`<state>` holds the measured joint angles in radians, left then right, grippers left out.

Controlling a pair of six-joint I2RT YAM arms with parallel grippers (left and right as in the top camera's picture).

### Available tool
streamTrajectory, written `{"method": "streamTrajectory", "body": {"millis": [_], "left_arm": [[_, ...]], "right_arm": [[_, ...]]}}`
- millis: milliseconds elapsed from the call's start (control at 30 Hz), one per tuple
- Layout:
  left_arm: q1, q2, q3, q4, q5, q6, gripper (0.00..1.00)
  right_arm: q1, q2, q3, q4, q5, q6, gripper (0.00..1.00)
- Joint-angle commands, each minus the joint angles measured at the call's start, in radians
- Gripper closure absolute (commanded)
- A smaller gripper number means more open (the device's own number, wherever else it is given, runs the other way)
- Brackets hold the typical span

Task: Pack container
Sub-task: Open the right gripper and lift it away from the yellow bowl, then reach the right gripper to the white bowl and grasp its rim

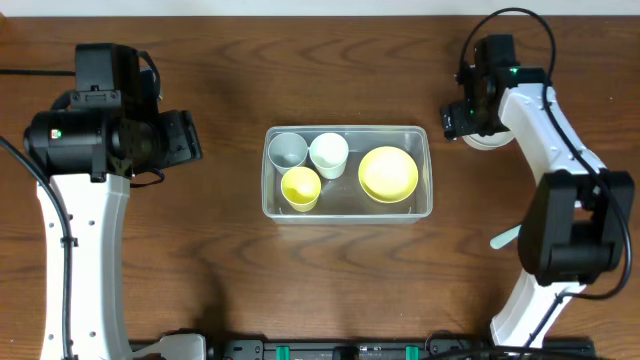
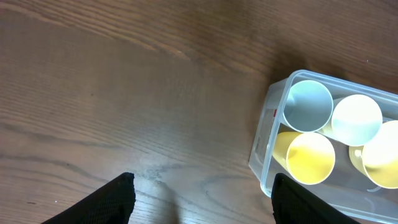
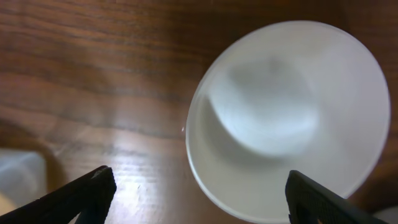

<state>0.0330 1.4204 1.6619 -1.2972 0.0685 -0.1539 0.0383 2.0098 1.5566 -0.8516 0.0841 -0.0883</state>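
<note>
The robot's right gripper should next move down over the white bowl's rim facing the container (image 1: 468,143) (image 3: 196,172) and close on it, since that rim lies between its open fingers.
The clear plastic container (image 1: 426,205) sits mid-table and holds a pale-blue cup (image 1: 287,150), a white cup (image 1: 329,153), a yellow cup (image 1: 301,187) and a yellow bowl (image 1: 388,173). It also shows in the left wrist view (image 2: 264,134). My left gripper (image 2: 202,199) (image 1: 195,137) is open and empty over bare wood, left of the container. My right gripper (image 3: 199,199) is open, close above a white bowl (image 3: 289,118) at the far right (image 1: 487,141); its fingers straddle the bowl's near rim without touching it.
A pale utensil-like object (image 1: 506,237) lies on the table by the right arm's base. The wooden table surface (image 1: 330,290) spreads around the container.
</note>
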Motion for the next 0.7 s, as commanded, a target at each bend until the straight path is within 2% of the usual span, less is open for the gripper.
{"method": "streamTrajectory", "body": {"millis": [0,167,233,433,533,667], "left_arm": [[0.005,0.007,-0.009,0.000,0.000,-0.005,0.29],[0.005,0.007,-0.009,0.000,0.000,-0.005,0.29],[0.005,0.007,-0.009,0.000,0.000,-0.005,0.29],[0.005,0.007,-0.009,0.000,0.000,-0.005,0.29],[0.005,0.007,-0.009,-0.001,0.000,-0.005,0.29],[0.005,0.007,-0.009,-0.001,0.000,-0.005,0.29]], "right_arm": [[-0.010,0.033,-0.001,0.028,0.021,-0.027,0.11],[-0.020,0.078,-0.001,0.034,0.020,-0.041,0.14],[-0.025,0.092,-0.001,0.028,0.021,-0.040,0.18],[-0.027,0.097,-0.001,0.021,0.020,-0.040,0.44],[-0.027,0.097,-0.001,0.013,0.020,-0.039,0.61],[-0.027,0.097,-0.001,0.002,0.020,-0.039,0.73]]}}
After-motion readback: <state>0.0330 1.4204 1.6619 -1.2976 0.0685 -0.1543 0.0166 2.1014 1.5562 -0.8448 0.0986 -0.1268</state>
